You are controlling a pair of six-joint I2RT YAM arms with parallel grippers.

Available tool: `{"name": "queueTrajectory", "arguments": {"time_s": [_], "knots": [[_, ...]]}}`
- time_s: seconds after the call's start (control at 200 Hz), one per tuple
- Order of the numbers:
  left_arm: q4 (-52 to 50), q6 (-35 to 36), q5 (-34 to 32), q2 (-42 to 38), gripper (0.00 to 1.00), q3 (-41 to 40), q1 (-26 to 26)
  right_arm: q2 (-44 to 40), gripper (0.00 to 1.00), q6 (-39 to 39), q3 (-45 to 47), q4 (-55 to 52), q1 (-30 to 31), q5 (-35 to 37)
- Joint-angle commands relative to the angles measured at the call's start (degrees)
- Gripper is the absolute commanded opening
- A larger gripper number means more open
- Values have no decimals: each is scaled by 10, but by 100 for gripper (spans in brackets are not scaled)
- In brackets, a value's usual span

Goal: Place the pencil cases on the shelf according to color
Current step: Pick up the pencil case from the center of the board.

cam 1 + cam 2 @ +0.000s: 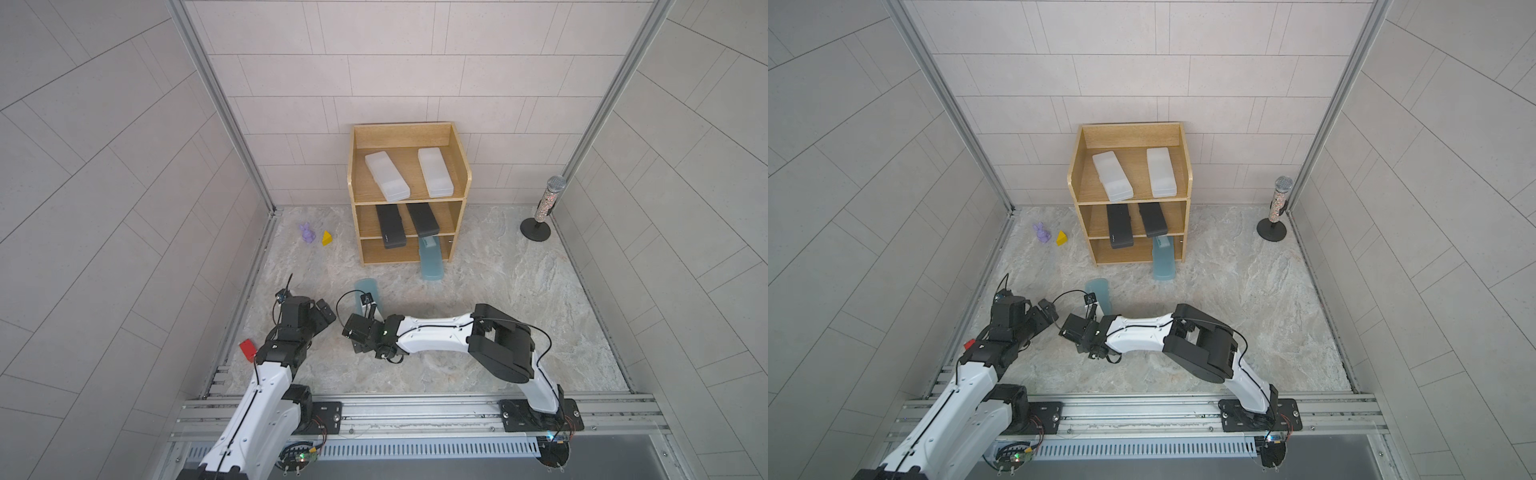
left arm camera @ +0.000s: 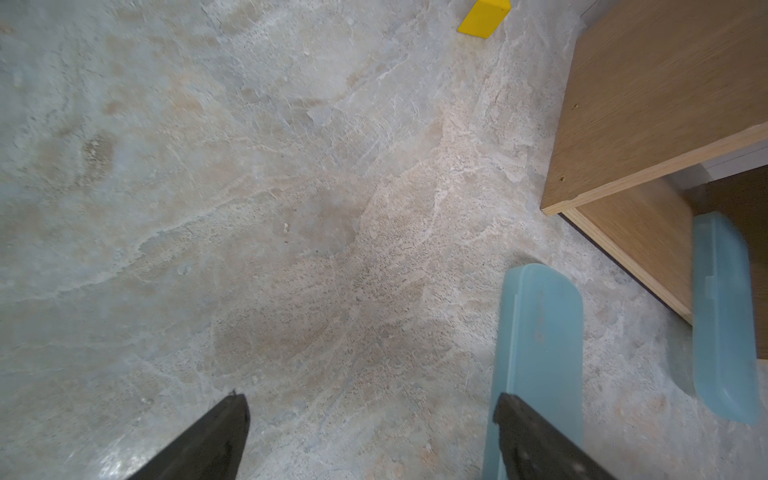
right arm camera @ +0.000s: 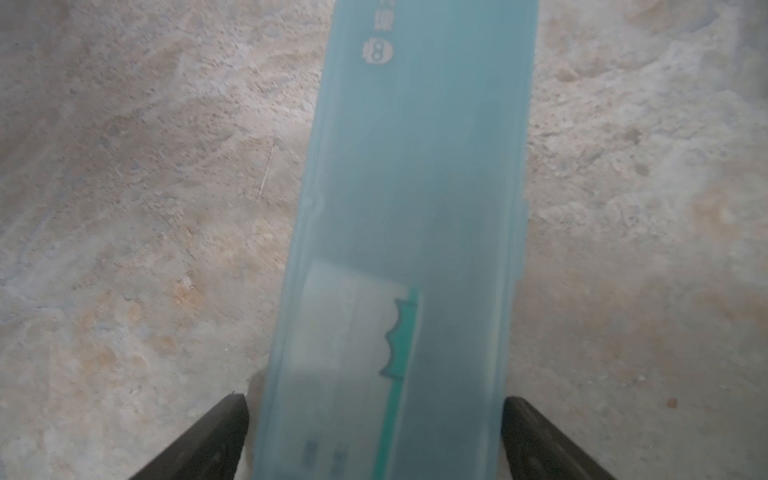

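Observation:
The near end of the second teal case is between the right gripper's fingers, so the gripper next needs to stay in place and close its fingers on that end.
The wooden shelf point(image 1: 386, 260) stands at the back wall. Two white pencil cases point(image 1: 387, 176) point(image 1: 435, 171) lie on its top tier and two black ones point(image 1: 390, 226) point(image 1: 422, 219) on the middle tier. One teal case point(image 1: 431, 262) sticks out of the bottom tier onto the table. The other teal case point(image 1: 365, 286) point(image 3: 415, 166) lies flat on the table. My right gripper point(image 1: 372, 309) point(image 3: 374, 405) is open and straddles its near end, one finger on each side. My left gripper point(image 1: 326, 311) point(image 2: 370, 401) hangs open and empty to the left of that case point(image 2: 540, 332).
A purple bunny figure point(image 1: 307, 232) and a yellow wedge point(image 1: 327, 238) sit left of the shelf. A red block point(image 1: 247, 349) lies by the left arm at the table's left edge. A microphone on a round stand point(image 1: 546, 208) stands in the back right corner.

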State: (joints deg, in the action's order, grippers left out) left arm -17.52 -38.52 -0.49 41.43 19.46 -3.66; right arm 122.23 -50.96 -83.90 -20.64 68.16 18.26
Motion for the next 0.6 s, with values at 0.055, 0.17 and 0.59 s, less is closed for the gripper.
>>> {"name": "queueTrajectory", "arguments": {"time_s": [0.055,0.17,0.59], "knots": [[-6,5,-4,-8,100,-9,3,25,95,-22,30,-38,10,19],[-3,7,-2,-6,100,-9,4,28,89,-25,42,-39,13,18],[-8,4,-7,-26,100,-15,3,-85,60,-32,168,24,13,46]]}}
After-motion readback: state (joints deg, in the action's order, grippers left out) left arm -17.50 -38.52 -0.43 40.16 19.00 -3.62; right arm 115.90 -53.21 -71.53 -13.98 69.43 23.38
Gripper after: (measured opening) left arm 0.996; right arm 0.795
